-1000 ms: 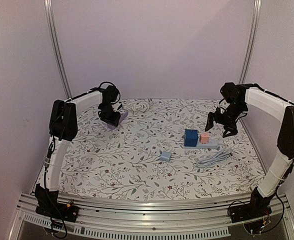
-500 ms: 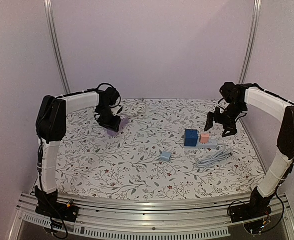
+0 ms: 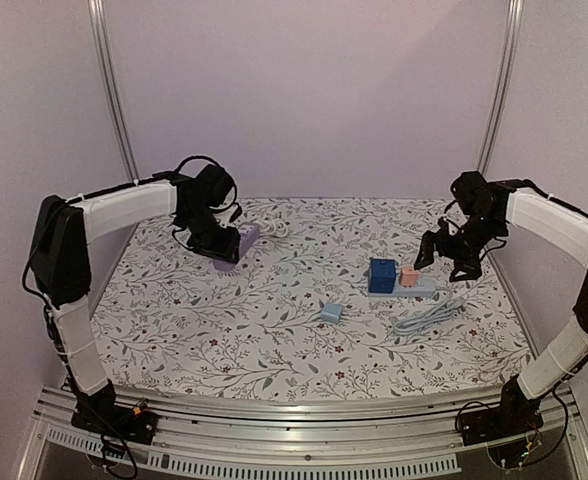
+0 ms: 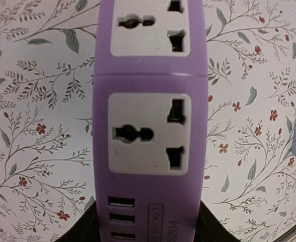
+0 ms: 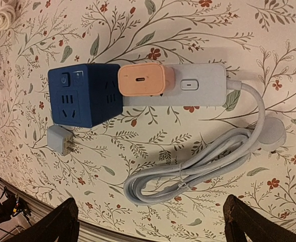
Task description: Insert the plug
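My left gripper should move back and down to release the purple power strip, as the open cloth near the bar point(image 3: 261, 345) lies below and back from that gripper.
My left gripper point(image 3: 217, 243) is shut on a purple power strip point(image 3: 232, 246) at the back left; in the left wrist view the purple power strip point(image 4: 150, 101) fills the middle, its end with USB ports between my black fingers point(image 4: 80, 229). My right gripper point(image 3: 448, 256) is open and empty, hovering above the grey power strip point(image 3: 415, 288). That grey power strip point(image 5: 188, 85) carries a blue cube socket point(image 5: 85, 95) and a peach plug point(image 5: 145, 79). A small light blue plug point(image 3: 331, 312) lies loose on the table; it also shows in the right wrist view point(image 5: 60, 140).
The grey strip's coiled cable point(image 5: 203, 164) lies by it, ending in a round plug point(image 5: 271, 133). A white coiled cord point(image 3: 276, 227) lies at the back, behind the purple strip. The floral cloth point(image 3: 254, 340) covers the table; metal posts point(image 3: 114, 100) stand at the back corners.
My left arm swung out to the left, keeping hold of the purple strip, which shifted slightly. My right gripper moved a little right and down, staying above the grey strip.
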